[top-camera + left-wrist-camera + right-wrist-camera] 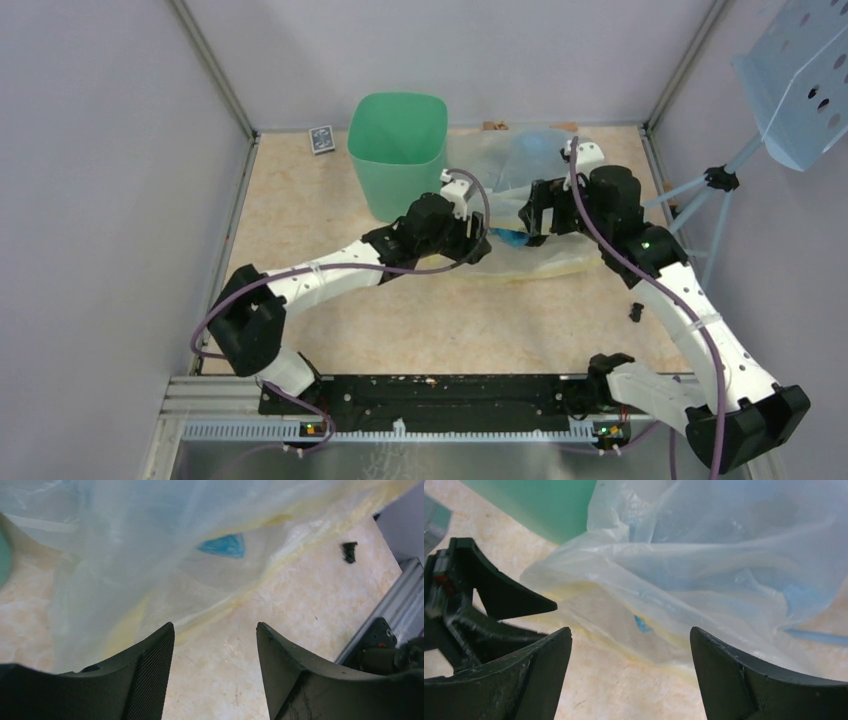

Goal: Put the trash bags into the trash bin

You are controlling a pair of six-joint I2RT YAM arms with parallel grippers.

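Note:
The trash bag's yellowish upper rim gapes clear of the table, so I need to move my right gripper toward the left in the top view onto it.
The green trash bin (397, 150) stands upright at the back of the table, left of centre. To its right lies a crumpled heap of translucent light blue and yellowish trash bags (545, 258), on the table and outside the bin. My left gripper (484, 240) is at the heap's near-left edge, open, with only bare table between its fingers (215, 630). My right gripper (528, 226) faces it from the right, open wide and empty (630, 632), with the bags (704, 570) just beyond its fingertips. The bin's wall (539, 505) shows behind the bags. The bags (150, 555) fill the top of the left wrist view.
A small dark card box (321, 139) lies by the back wall, left of the bin. A little black piece (636, 311) sits on the table near the right arm. A pale blue perforated panel on a stand (800, 80) rises at the right. Walls enclose three sides.

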